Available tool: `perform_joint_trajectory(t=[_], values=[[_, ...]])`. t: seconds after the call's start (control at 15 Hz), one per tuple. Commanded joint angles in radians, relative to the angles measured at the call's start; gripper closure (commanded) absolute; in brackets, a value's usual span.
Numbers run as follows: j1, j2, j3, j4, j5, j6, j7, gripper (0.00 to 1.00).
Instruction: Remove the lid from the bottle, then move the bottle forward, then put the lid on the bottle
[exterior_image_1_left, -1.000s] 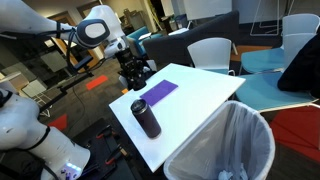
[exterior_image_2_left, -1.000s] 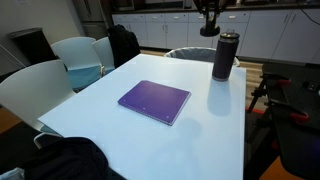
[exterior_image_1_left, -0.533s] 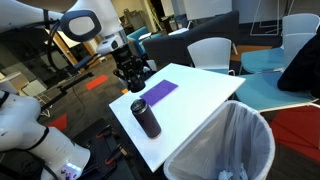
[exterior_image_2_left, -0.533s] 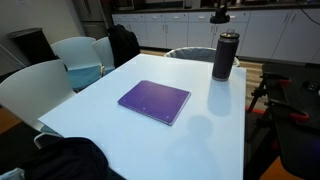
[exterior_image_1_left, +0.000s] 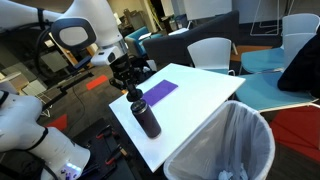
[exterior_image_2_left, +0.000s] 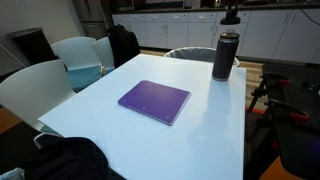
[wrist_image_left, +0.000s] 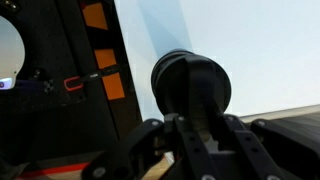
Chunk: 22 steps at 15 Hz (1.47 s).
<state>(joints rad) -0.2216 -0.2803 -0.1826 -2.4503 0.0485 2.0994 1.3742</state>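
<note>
The small round black lid is still above the bottle, so I need to move my gripper down onto the dark bottle's neck (exterior_image_2_left: 229, 35) until the lid sits there, and then let go of the lid.
The dark bottle (exterior_image_1_left: 146, 118) stands upright near the table's edge and also shows in an exterior view (exterior_image_2_left: 225, 55). My gripper (exterior_image_1_left: 133, 88) hangs just above its top, also seen in an exterior view (exterior_image_2_left: 230, 11). Its fingers are closed on the small round black lid (exterior_image_1_left: 136, 96), which hovers a little above the neck (exterior_image_2_left: 230, 19). In the wrist view the lid (wrist_image_left: 192, 85) fills the space at my fingertips (wrist_image_left: 190, 120) and hides most of the bottle below.
A flat purple sheet (exterior_image_1_left: 157, 93) lies mid-table (exterior_image_2_left: 155, 100). A white bin with a clear bag (exterior_image_1_left: 240, 135) stands against the table. White chairs (exterior_image_2_left: 75, 55) and a dark jacket (exterior_image_2_left: 122, 45) surround the table (exterior_image_2_left: 120, 130).
My gripper has travelled sideways with the lid from beside the bottle to right over its top. The bottle and the purple sheet have not moved.
</note>
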Motion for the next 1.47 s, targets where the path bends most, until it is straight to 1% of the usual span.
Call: perform_joint_trajectory(t=[0.0,0.4,0.6,1.0,1.4], values=[[-0.019,-0.02,0.002,-0.03,0.041,-0.002,-0.04,0.94],[-0.02,-0.021,0.022,-0.057,0.028,0.014,-0.013,0.94],[-0.023,-0.034,0.031,-0.072,0.015,0.048,-0.002,0.94],[-0.038,-0.037,0.036,-0.085,-0.023,0.073,0.018,0.94],[-0.041,-0.031,0.034,-0.091,-0.027,0.08,0.003,0.94]])
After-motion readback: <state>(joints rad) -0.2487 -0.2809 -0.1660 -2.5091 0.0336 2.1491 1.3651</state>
